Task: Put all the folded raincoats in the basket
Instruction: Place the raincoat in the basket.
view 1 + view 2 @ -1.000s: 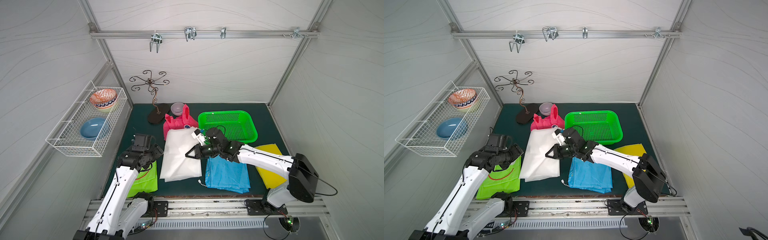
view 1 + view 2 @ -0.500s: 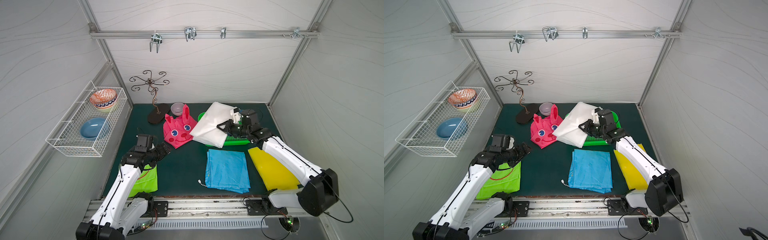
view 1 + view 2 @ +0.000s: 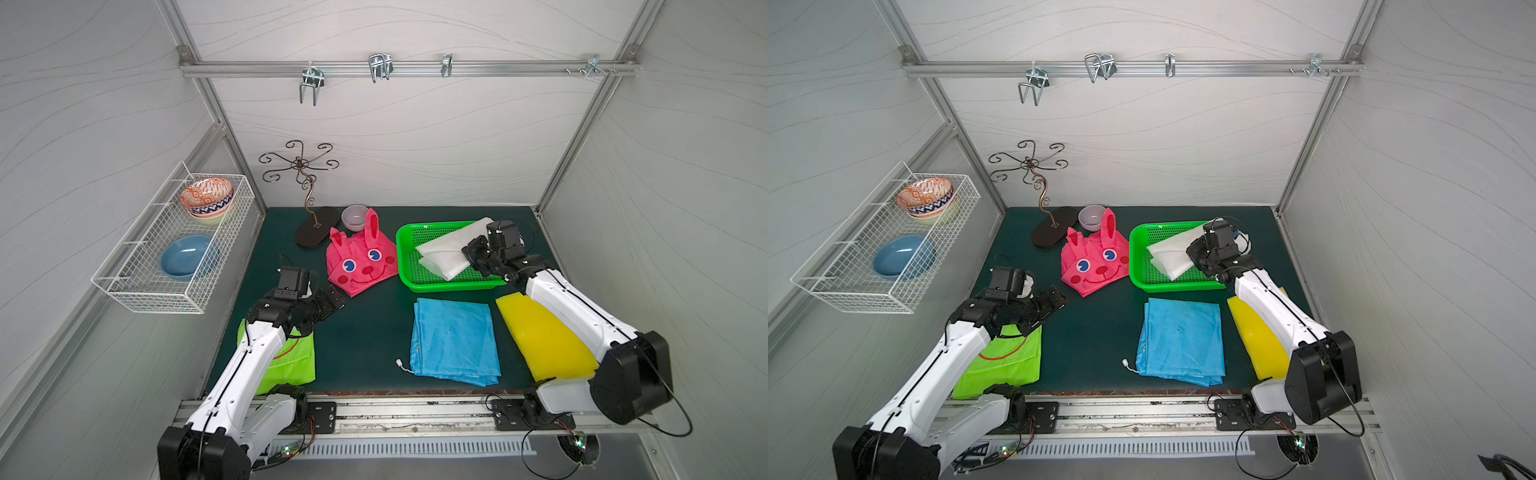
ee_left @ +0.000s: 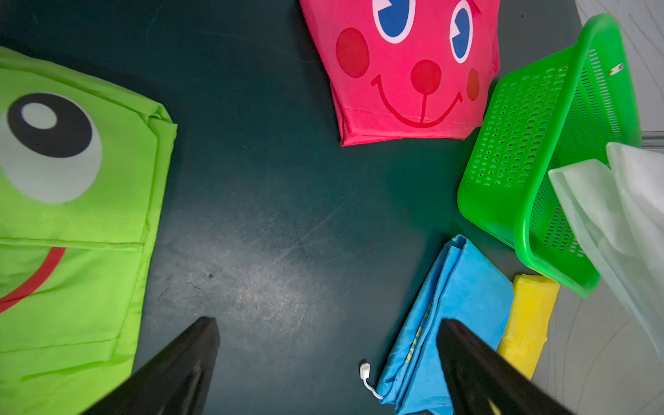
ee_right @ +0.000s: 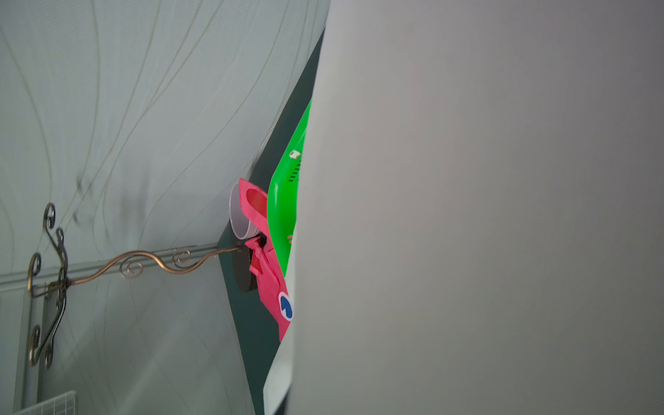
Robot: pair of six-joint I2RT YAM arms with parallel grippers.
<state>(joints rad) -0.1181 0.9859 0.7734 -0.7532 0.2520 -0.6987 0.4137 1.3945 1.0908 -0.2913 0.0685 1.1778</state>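
Note:
The folded raincoat (image 3: 442,254) still hangs above the basket, so next my right gripper will move down toward the basket's bottom and outward from its own base to let go of the raincoat's edge.
The folded white raincoat (image 3: 442,254) (image 3: 1172,257) hangs slanted above the bright green basket (image 3: 400,257) (image 3: 1133,259) at the back right of the mat. One end hangs free over the basket and the other rises toward its far right corner. My right gripper (image 3: 473,255) (image 3: 1196,254) is shut on the raincoat's right edge, above the basket. In the right wrist view the raincoat (image 5: 467,215) fills most of the picture and hides the fingers; a strip of the basket (image 5: 284,201) shows beside it. My left gripper (image 3: 334,301) (image 3: 1059,297) (image 4: 327,323) hangs open over bare mat, holding nothing.
A pink bunny raincoat (image 3: 361,262) lies left of the basket. A blue one (image 3: 455,338) and a yellow one (image 3: 544,336) lie in front of it. A lime-green frog one (image 3: 291,357) sits under my left arm. A purple bowl (image 3: 354,217), a metal stand (image 3: 309,195) and a wire rack (image 3: 174,249) are at the back left.
My right arm carried the white raincoat from the middle of the mat up and over to the basket. My left gripper opened wider.

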